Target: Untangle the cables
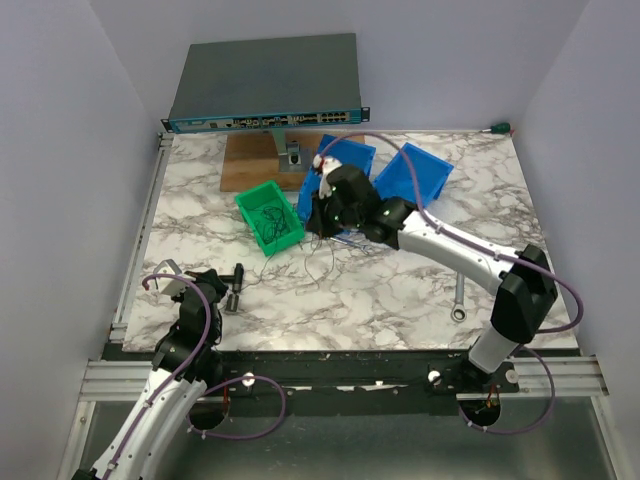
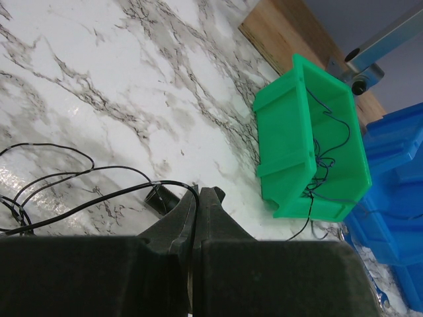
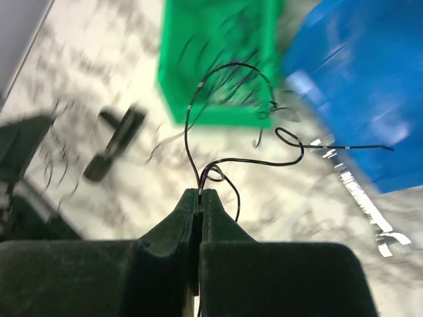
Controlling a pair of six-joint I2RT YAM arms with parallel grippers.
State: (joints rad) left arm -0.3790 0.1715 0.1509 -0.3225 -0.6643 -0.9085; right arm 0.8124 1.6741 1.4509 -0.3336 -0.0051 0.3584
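Observation:
My right gripper carries the black cable outward over the blue bin's opening next, goes down and releases it, since the blue bin beside the green bin lies outward.
The cables are hair-thin dark wires. Some are heaped in the green bin (image 1: 268, 216), and a loose tangle (image 1: 322, 252) trails over the marble beside it. My right gripper (image 1: 325, 218) hovers between the green bin and the blue bins, shut on a black cable (image 3: 218, 162) that loops up from its fingertips (image 3: 200, 193). My left gripper (image 1: 224, 286) sits low near the front left, shut on another black cable (image 2: 73, 177) that runs over its tip (image 2: 197, 193) and curls away to the left. The green bin (image 2: 310, 145) lies ahead of it, with wires inside.
Two blue bins (image 1: 415, 175) stand tilted behind the right gripper. A silver wrench (image 1: 459, 300) lies at the front right. A small black part (image 2: 160, 198) rests just beyond my left fingertips. At the back are a wooden board (image 1: 250, 162) and a network switch (image 1: 265, 85).

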